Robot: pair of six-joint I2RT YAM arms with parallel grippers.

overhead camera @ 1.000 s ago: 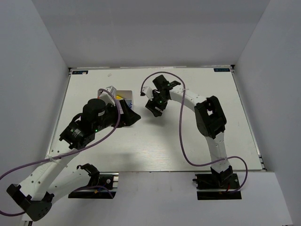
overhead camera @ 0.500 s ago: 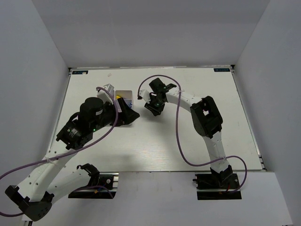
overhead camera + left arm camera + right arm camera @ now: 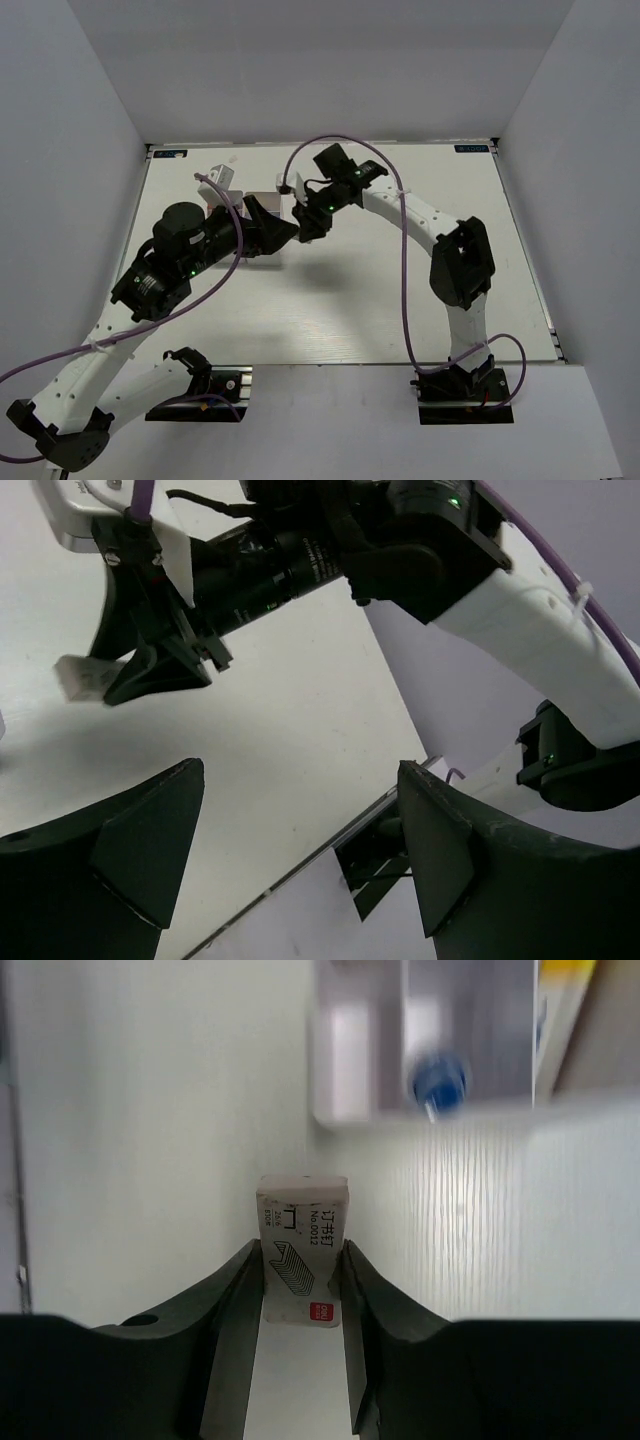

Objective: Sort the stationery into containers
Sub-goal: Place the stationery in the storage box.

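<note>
The end section of the organizer box beside the glue bottle (image 3: 438,1078) looks empty, so my right gripper should go left in the top view next and release over it.
My right gripper (image 3: 302,1278) is shut on a small white staple box (image 3: 303,1222) with a printed staple drawing and a red mark, held above the table. The white translucent organizer box (image 3: 360,1050) lies just ahead of it, with a blue-capped glue bottle (image 3: 438,1078) inside and something yellow (image 3: 566,970) in the neighbouring compartment. In the top view the right gripper (image 3: 306,226) hangs at the organizer's (image 3: 262,198) right edge; my left arm covers most of the organizer. My left gripper (image 3: 300,850) is open and empty, raised beside it (image 3: 278,234). The staple box also shows in the left wrist view (image 3: 84,678).
The white table (image 3: 400,290) is walled by grey panels on three sides. The right arm's purple cable (image 3: 400,300) loops over the table's right half. The two grippers are close together near the organizer.
My right gripper has moved left with the staple box, up to the organizer's edge. My left arm has lifted.
</note>
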